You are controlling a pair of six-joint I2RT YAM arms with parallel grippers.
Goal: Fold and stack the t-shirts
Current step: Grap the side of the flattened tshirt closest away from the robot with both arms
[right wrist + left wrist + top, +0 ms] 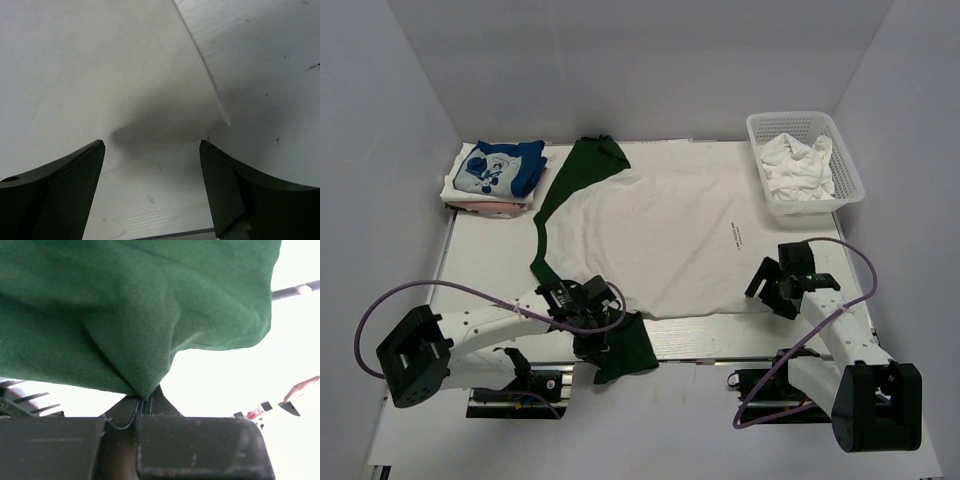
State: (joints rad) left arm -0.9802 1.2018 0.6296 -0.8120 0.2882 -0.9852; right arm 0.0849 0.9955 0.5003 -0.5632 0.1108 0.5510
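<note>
Next, my left gripper lifts, swings outward and releases at the white cloth by the far green sleeve (pixel 594 204), as the near sleeve overhangs the table.
A white t-shirt with dark green sleeves (pixel 650 235) lies spread flat on the table, a small block of dark print showing at its right. My left gripper (pixel 601 318) is shut on its near green sleeve (pixel 625 347) at the table's front edge; the left wrist view shows green cloth (pixel 150 315) pinched between the closed fingers. My right gripper (pixel 775 283) is open and empty, low over the shirt's near right hem corner (pixel 220 107). A folded white-and-blue cartoon t-shirt (pixel 502 167) lies on a folded pink one (pixel 485 206) at the back left.
A white plastic basket (pixel 854 180) holding crumpled white cloth (pixel 800 165) stands at the back right. Purple cables loop from both arms. The white table's (pixel 485 260) front edge runs just under the left gripper.
</note>
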